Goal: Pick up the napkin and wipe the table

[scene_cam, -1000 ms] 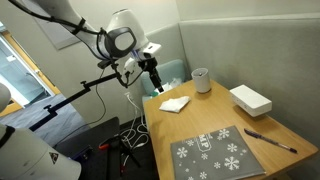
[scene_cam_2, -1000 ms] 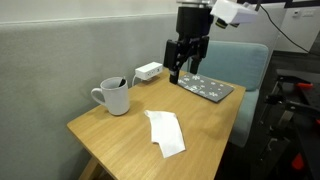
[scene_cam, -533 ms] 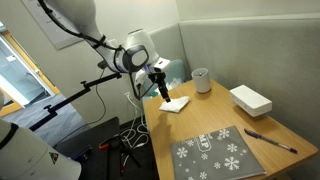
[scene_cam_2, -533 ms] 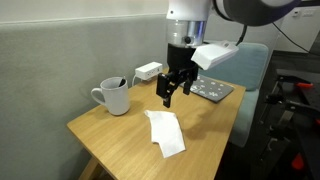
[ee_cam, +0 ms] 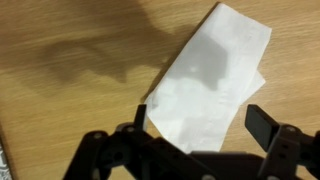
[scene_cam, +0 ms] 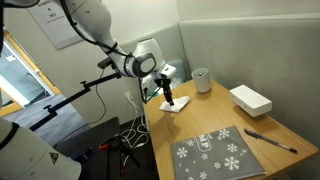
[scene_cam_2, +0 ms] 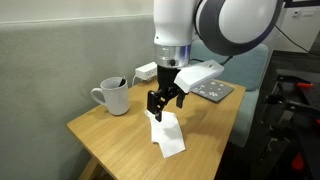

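My gripper's open fingers already hang to either side of the napkin, so my gripper moves down onto the near part of the white napkin (ee_cam: 212, 85) next and closes.
The white napkin (ee_cam: 212, 85) lies flat on the light wooden table (scene_cam_2: 120, 135), near its end by the mug; it also shows in both exterior views (scene_cam: 178, 105) (scene_cam_2: 165, 135). My gripper (ee_cam: 203, 122) hangs just above the napkin with its fingers spread to either side of the napkin's near part. In both exterior views the gripper (scene_cam: 169, 98) (scene_cam_2: 160, 108) points down over the napkin's upper end. It is open and holds nothing. The arm's shadow falls on the table beside the napkin.
A white mug (scene_cam_2: 114, 97) stands near the napkin (scene_cam: 201, 80). A white box (scene_cam: 250, 99), a grey snowflake mat (scene_cam: 215, 153) and a pen (scene_cam: 269, 140) lie further along the table. A grey wall (scene_cam_2: 70, 45) runs behind. A blue chair (scene_cam_2: 245, 65) stands past the table's end.
The gripper has come down and across from above the table's end to just over the napkin. It stays open. The napkin has not moved.
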Tool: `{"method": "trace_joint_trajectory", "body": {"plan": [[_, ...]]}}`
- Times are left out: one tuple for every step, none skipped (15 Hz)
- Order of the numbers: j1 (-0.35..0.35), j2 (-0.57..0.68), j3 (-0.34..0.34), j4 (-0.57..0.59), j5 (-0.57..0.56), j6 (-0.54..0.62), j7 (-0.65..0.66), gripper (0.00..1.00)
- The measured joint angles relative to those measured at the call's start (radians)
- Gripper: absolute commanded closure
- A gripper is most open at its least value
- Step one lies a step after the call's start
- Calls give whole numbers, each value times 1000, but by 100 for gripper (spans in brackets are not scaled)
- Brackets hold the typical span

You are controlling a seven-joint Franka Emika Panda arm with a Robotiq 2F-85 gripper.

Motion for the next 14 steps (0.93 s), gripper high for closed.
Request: {"method": "trace_joint_trajectory", "body": {"plan": [[0, 14, 0, 12, 14, 0, -7, 0], [-1, 27, 0, 24, 26, 0, -10, 0], [-2, 40, 0, 35, 39, 0, -13, 0], [-3, 51, 1, 45, 50, 0, -19, 0], [-5, 63, 2, 56, 62, 0, -28, 0], [-6, 74, 2, 65, 73, 0, -36, 0], [-6, 85, 2, 75, 85, 0, -46, 0], [-7, 94, 2, 83, 93, 0, -52, 0], [-7, 103, 2, 91, 100, 0, -55, 0], [-8, 110, 2, 97, 108, 0, -65, 0], [-8, 117, 2, 103, 115, -1, -70, 0], [-8, 123, 2, 108, 121, -1, -75, 0], [-9, 128, 2, 113, 126, -1, -82, 0], [-9, 132, 2, 117, 129, -1, -85, 0]]}}
